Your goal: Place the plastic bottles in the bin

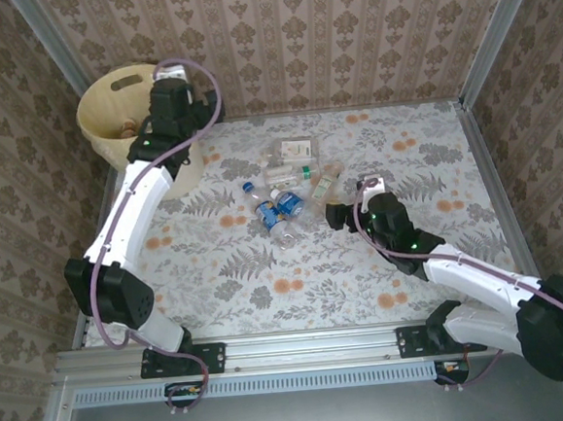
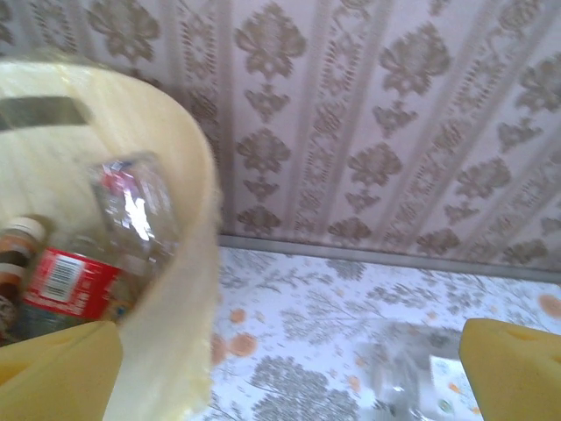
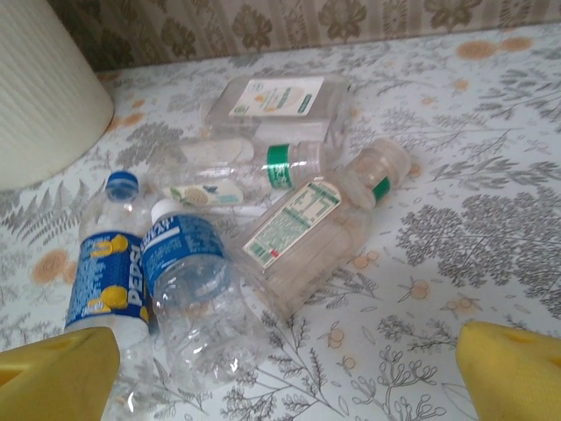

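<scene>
The white-capped bottle's clear lower body point(image 1: 307, 216) lies below my right gripper, toward the bin point(image 1: 117, 106), so I will next move toward the blue-capped bottle and down over that body.
Several plastic bottles point(image 1: 284, 186) lie in a heap mid-table. In the right wrist view, two blue-labelled ones point(image 3: 188, 281) are nearest. A squarish one with a green-and-white label point(image 3: 302, 228) lies beside them, and others lie behind. My right gripper point(image 3: 289, 368) is open and low at the heap's right edge point(image 1: 337, 216), holding nothing. The pale yellow bin point(image 1: 117, 106) stands at the back left. My left gripper point(image 2: 289, 368) hangs open and empty by the bin's right rim point(image 1: 167, 83). Inside the bin lie a red-labelled bottle point(image 2: 66, 281) and a clear one point(image 2: 131, 206).
Patterned walls close in the table on the back and both sides. A metal rail point(image 1: 302, 350) runs along the near edge. The bin's ribbed side point(image 3: 44, 96) rises to the left of the heap. Open floral tabletop point(image 1: 413, 151) stretches to the right.
</scene>
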You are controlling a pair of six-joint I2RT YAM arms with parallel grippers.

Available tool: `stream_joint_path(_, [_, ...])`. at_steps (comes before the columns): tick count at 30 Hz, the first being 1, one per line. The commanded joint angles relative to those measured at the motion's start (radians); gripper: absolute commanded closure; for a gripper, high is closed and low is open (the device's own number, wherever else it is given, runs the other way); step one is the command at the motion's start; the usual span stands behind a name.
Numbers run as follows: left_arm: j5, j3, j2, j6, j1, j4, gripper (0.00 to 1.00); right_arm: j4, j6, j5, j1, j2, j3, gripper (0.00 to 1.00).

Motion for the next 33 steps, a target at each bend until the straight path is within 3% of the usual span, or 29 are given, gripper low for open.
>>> stream_joint_path(1, [-0.024, -0.056, -0.045, -0.062, -0.038, 0.032, 0.00, -0.028, -0.064, -0.096, 0.005, 0.048, 0.054, 0.00])
stream_joint_path(6, [0.010, -0.125, -0.036, -0.146, -0.075, 0.015, 0.00, -0.063, -0.126, -0.171, 0.038, 0.168, 0.128, 0.00])
stream_joint_path(10, [-0.024, -0.136, -0.022, -0.181, -0.076, -0.008, 0.00, -0.071, -0.136, -0.184, 0.059, 0.278, 0.196, 0.01])
stream_joint_path(15, [-0.033, -0.168, -0.028, -0.188, -0.075, -0.007, 0.00, -0.081, -0.131, -0.196, 0.069, 0.415, 0.281, 0.18])
stream_joint_path(21, [-0.057, -0.192, -0.044, -0.188, -0.069, -0.028, 0.00, -0.106, -0.126, -0.199, 0.084, 0.526, 0.366, 0.27])
stream_joint_path(33, [-0.026, -0.238, -0.053, -0.238, -0.059, -0.049, 0.00, -0.246, -0.116, -0.149, 0.088, 0.669, 0.475, 0.30])
